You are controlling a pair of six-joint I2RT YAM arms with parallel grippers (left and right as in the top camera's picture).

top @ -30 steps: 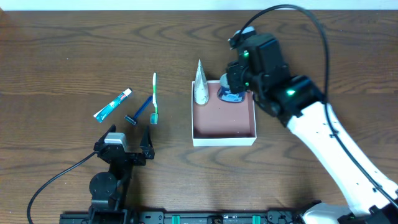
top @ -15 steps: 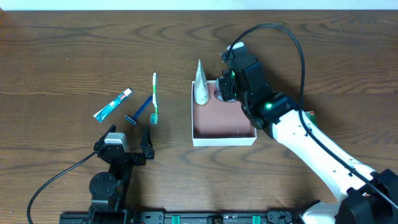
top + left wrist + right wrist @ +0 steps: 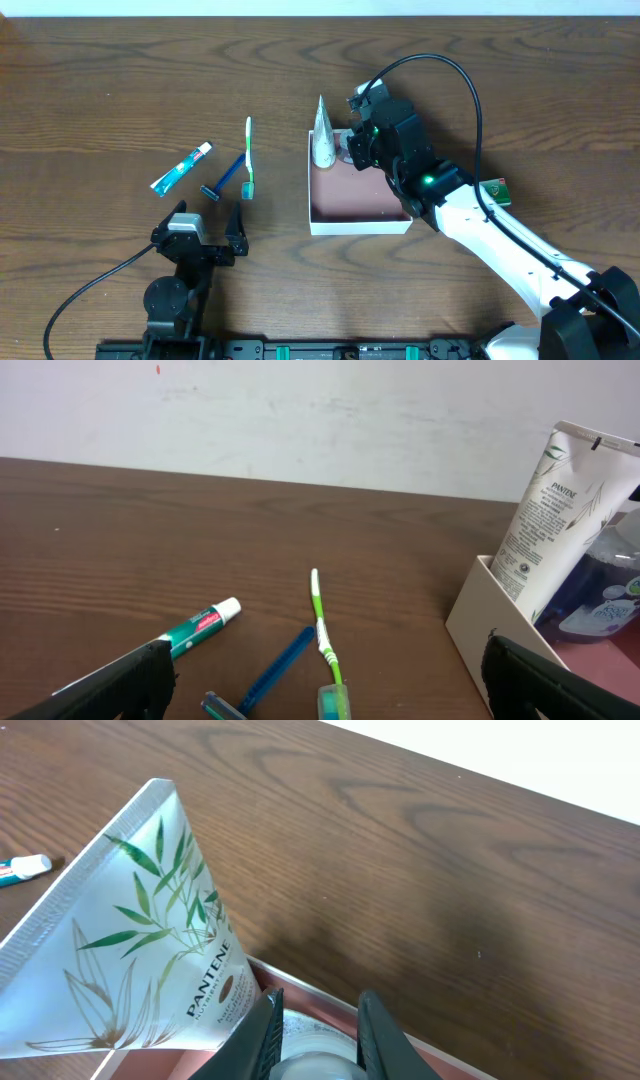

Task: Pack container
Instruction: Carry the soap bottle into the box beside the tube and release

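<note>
The bottle is already in the container, so my right gripper will ease down toward the Pantene tube (image 3: 322, 135) next and release the bottle beside it on the container's bottom.
The container (image 3: 360, 224) is a square white-walled box with a pinkish-brown floor at the table's middle; its wall also shows in the left wrist view (image 3: 490, 630). A white Pantene tube (image 3: 322, 135) stands in its back-left corner (image 3: 150, 940). My right gripper (image 3: 362, 148) is shut on a blue-purple bottle (image 3: 605, 595) at its pale cap (image 3: 315, 1058), inside the container's back edge, right beside the tube. My left gripper (image 3: 203, 225) is open and empty near the front edge. A toothpaste tube (image 3: 181, 168), blue razor (image 3: 222, 180) and green toothbrush (image 3: 248, 158) lie left of the container.
A small green packet (image 3: 492, 190) lies on the table right of the container, partly under my right arm. The three loose items lie just beyond my left gripper (image 3: 325, 665) in the left wrist view. The right arm's cable arcs over the table's back right.
My right gripper has moved left and down with the bottle, toward the Pantene tube at the container's back. The green packet has come into view. The left arm has not moved.
</note>
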